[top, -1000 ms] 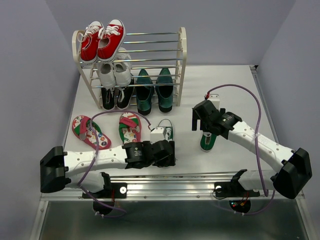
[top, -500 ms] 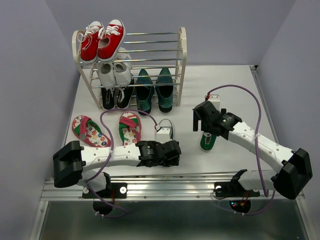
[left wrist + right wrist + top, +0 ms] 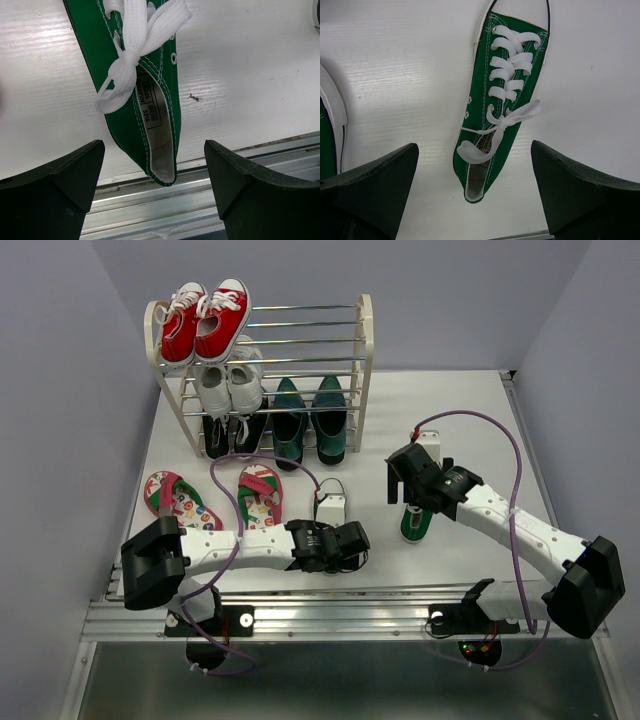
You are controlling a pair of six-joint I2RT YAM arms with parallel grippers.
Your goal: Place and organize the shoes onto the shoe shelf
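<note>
My left gripper should move down and outward next, so its fingers go on both sides of the green sneaker's heel opening (image 3: 159, 144). The sneaker's heel is still below the open fingers.
One green canvas sneaker (image 3: 145, 115) with white laces lies on the white table; its heel sits between the open fingers of my left gripper (image 3: 155, 185), just above it. In the top view my left gripper (image 3: 348, 543) hides most of that sneaker. The second green sneaker (image 3: 500, 115) lies under my open right gripper (image 3: 475, 190), heel toward the fingers; it also shows in the top view (image 3: 415, 524) below my right gripper (image 3: 408, 478). Two flip-flops (image 3: 180, 505) (image 3: 260, 495) lie at front left. Dark green loafers (image 3: 308, 425) stand at the bottom of the shoe shelf (image 3: 365, 350).
Red sneakers (image 3: 205, 320) sit on the shelf's top tier and white sneakers (image 3: 228, 385) on the middle tier, both at its left. A dark pair (image 3: 230, 435) stands below them. An aluminium rail (image 3: 175, 200) runs along the table's near edge, close behind the left sneaker's heel.
My left arm has swung right and its gripper has shifted a little right over the sneaker. My right arm has barely moved.
</note>
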